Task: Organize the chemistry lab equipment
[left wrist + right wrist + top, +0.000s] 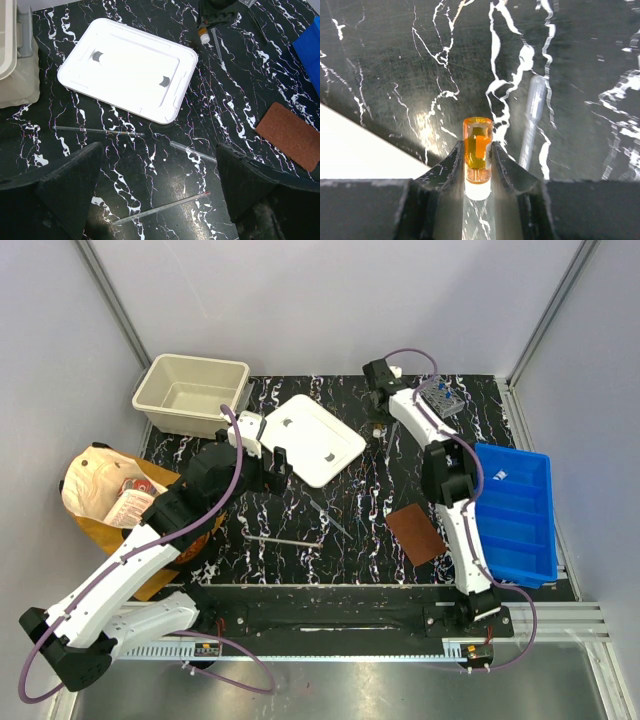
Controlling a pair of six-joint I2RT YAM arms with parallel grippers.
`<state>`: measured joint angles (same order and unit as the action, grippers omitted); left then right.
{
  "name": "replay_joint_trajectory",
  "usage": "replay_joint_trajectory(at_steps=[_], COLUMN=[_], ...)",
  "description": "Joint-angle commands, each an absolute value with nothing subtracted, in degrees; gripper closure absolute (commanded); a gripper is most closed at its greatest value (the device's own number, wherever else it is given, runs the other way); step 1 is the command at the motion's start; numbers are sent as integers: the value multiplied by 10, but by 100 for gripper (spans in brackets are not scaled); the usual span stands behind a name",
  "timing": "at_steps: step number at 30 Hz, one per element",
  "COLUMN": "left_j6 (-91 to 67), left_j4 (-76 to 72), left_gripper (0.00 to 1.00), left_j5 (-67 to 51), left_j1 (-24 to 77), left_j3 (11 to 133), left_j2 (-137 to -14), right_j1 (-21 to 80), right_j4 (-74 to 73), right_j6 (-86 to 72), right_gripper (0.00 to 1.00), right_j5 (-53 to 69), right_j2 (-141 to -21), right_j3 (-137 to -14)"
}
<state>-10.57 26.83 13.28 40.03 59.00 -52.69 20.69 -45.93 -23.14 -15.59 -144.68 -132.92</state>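
The vial should go up over the blue compartment bin with my right gripper, and then down into its far compartment (513, 474).
My right gripper (477, 146) is shut on a small orange vial (478, 132) with a white cap and holds it just above the black marbled table, beside a clear pipette (532, 117). In the top view this gripper (379, 422) is at the back centre, near the small clear tube rack (442, 400). My left gripper (159, 152) is open and empty over the table's middle. Below it lie a thin glass rod with a red tip (160, 207), a clear pipette (192, 151) and another thin rod (97, 131). The red-tipped rod (283, 540) and the pipette (328, 517) also show in the top view.
A white lid (315, 438) lies flat at the back centre, close to both grippers. A beige bin (190, 392) stands back left, a blue compartment bin (515, 510) at the right, a brown pad (415, 533) beside it. A tan paper bag (100, 490) sits at the left edge.
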Motion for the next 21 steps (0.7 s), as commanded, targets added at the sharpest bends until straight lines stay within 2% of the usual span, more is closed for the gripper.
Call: replay_joint_trajectory(at_steps=[1,11,17,21], left_j6=[-105,-105,-105,-105], left_j4=[237,236,236,236], left_gripper=[1,1,1,1], left_j5=[136,134,130,130], left_j1=[399,400,400,400], left_j3=[589,588,587,589], left_j2=[-526,-524,-526,-524], right_j1=[210,163,62,-26], right_j4=[-434,-280,-255,-231], right_j6=[-221,-272,-282,-286], right_gripper=[77,77,77,78], right_j5=[-213,-234,-231,-208], right_j2=[-1286,-965,-830,-793], right_j3=[-1275,-900,-755,-673])
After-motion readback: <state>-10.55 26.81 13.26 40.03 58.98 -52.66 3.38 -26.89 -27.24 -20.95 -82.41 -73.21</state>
